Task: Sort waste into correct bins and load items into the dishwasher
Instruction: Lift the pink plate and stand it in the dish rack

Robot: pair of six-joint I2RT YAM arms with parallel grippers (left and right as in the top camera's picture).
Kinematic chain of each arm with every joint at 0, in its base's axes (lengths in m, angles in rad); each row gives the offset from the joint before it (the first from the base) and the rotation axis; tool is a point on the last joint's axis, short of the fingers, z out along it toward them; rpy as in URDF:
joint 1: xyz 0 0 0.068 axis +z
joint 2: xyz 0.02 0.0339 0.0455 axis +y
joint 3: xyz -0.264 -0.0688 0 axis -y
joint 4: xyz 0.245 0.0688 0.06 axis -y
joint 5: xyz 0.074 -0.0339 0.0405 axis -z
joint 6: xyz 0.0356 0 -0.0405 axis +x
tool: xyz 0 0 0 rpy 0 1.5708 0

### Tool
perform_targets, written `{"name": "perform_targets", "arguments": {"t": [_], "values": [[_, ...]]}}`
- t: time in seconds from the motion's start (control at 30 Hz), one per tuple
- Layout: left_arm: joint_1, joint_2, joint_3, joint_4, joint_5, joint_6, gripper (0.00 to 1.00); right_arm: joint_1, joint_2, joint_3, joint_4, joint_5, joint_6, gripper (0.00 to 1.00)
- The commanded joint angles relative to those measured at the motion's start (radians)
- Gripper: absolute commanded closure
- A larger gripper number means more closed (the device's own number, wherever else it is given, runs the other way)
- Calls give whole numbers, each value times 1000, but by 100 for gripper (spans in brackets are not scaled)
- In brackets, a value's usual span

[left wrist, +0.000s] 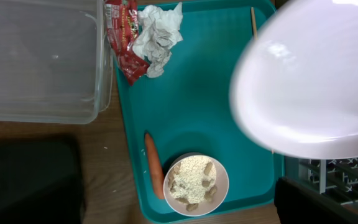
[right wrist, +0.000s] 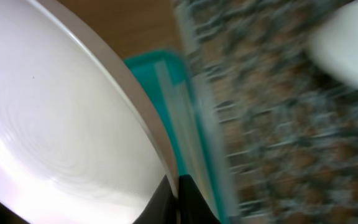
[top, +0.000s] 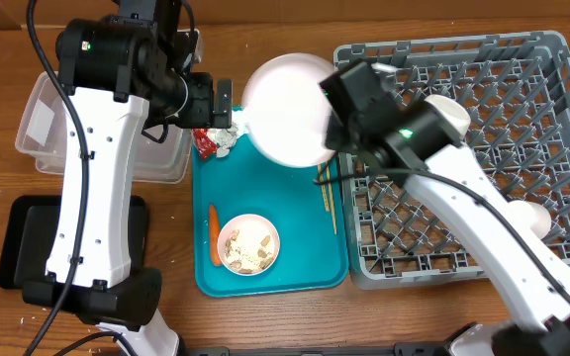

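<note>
Next, my right gripper will carry the large white plate (top: 285, 107) to the rack's free far corner beyond the white dish, tilt it upright and lower it in.
My right gripper (top: 331, 127) (right wrist: 178, 194) is shut on the rim of the large white plate (top: 285, 107) (left wrist: 309, 81) (right wrist: 55, 124) and holds it tilted above the teal tray's (top: 295, 252) far right corner, next to the grey dish rack (top: 503, 158). My left gripper (top: 222, 102) hovers open and empty above the red wrapper (top: 204, 142) (left wrist: 122, 37) and the crumpled paper (top: 227, 136) (left wrist: 157, 34). A carrot piece (top: 214, 235) (left wrist: 154, 165) lies beside a small bowl of crumbly scraps (top: 248, 244) (left wrist: 194, 185). The chopsticks (top: 329, 203) lie along the tray's right edge.
The clear tub (top: 43, 129) (left wrist: 42, 62) stands left of the teal tray, and the black tray (top: 18, 237) (left wrist: 23, 180) lies in front of it. Two white dishes (top: 448, 111) (top: 527, 216) sit in the rack, which is blurred in the right wrist view (right wrist: 272, 124).
</note>
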Motion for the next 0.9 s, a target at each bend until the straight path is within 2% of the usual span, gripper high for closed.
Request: {"name": "perform_targets", "arguments": {"t": [0.0, 0.1, 0.27, 0.43, 0.53, 0.87], "values": [[2, -25, 23, -2, 12, 5, 0, -47, -20, 11, -45, 526, -42, 96], [2, -25, 23, -2, 12, 5, 0, -116, -13, -6, -70, 763, -42, 96], [2, -25, 23, -2, 11, 5, 0, -285, 38, -43, -68, 908, -42, 96], [2, -25, 23, -2, 12, 5, 0, -445, 85, -45, -16, 932, -42, 96], [2, -25, 23, 0, 12, 5, 0, -491, 113, -45, -5, 927, -42, 96], [2, -25, 23, 0, 18, 5, 0, -507, 206, -47, -6, 875, -51, 96]]}}
